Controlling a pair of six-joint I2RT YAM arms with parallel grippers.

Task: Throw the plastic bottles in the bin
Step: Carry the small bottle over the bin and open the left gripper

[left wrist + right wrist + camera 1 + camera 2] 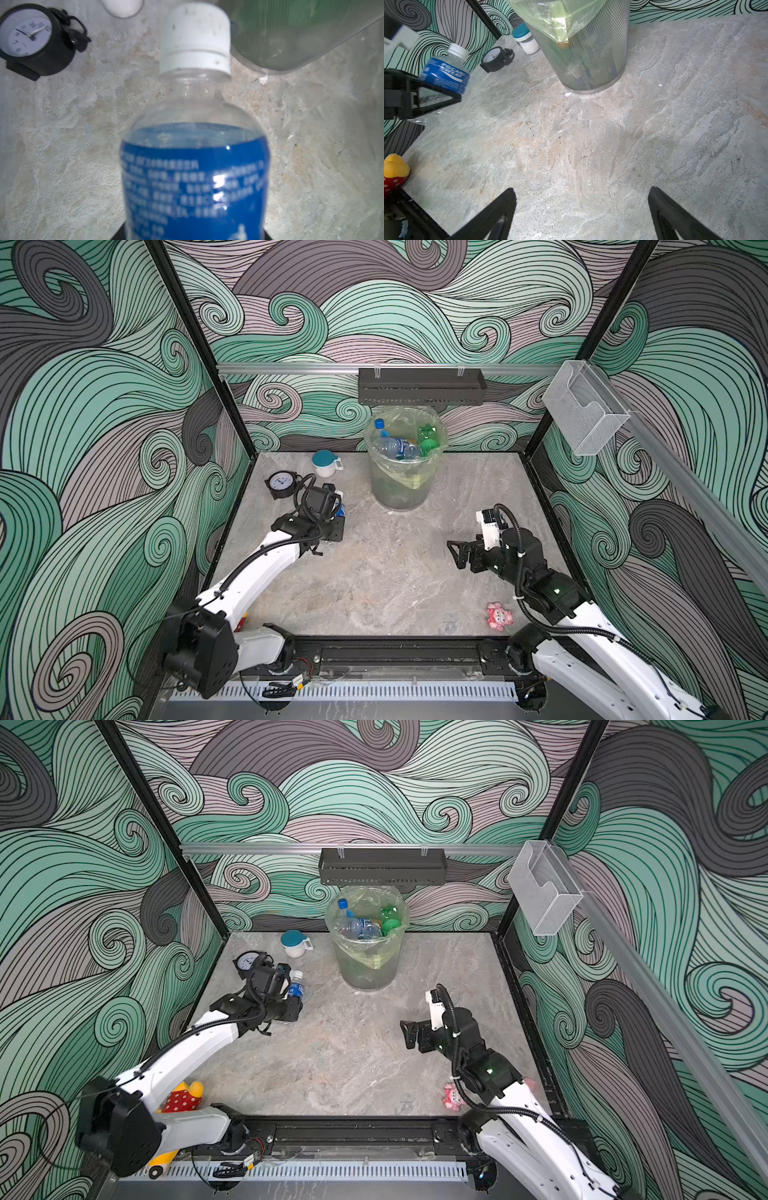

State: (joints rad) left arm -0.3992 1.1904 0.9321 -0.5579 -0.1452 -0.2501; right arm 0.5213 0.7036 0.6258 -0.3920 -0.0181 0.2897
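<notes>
The left gripper draws the bottle back a little next, then will swing it up and outward and let go short of the bin to throw it in, since the bin's opening (407, 437) stands outward of the gripper and higher.
My left gripper (333, 508) is shut on a clear plastic bottle (340, 510) with a blue label and a white cap, at the left of the table near the clock. The bottle (193, 166) fills the left wrist view and hides the jaws there; the right wrist view shows this bottle (446, 72) tilted against a black finger. The bin (401, 489), a grey mesh bucket lined with a yellow-green bag, stands at the back centre. It holds a clear bottle (392, 445) and a green bottle (428, 437). My right gripper (582, 190) hangs open over bare table at the right.
A black clock (280, 483) and a white jar with a teal lid (326, 462) sit left of the bin. A pink toy (500, 616) lies front right, a yellow and red toy (183, 1096) front left. A black shelf (422, 387) and a clear wall box (584, 414) hang above.
</notes>
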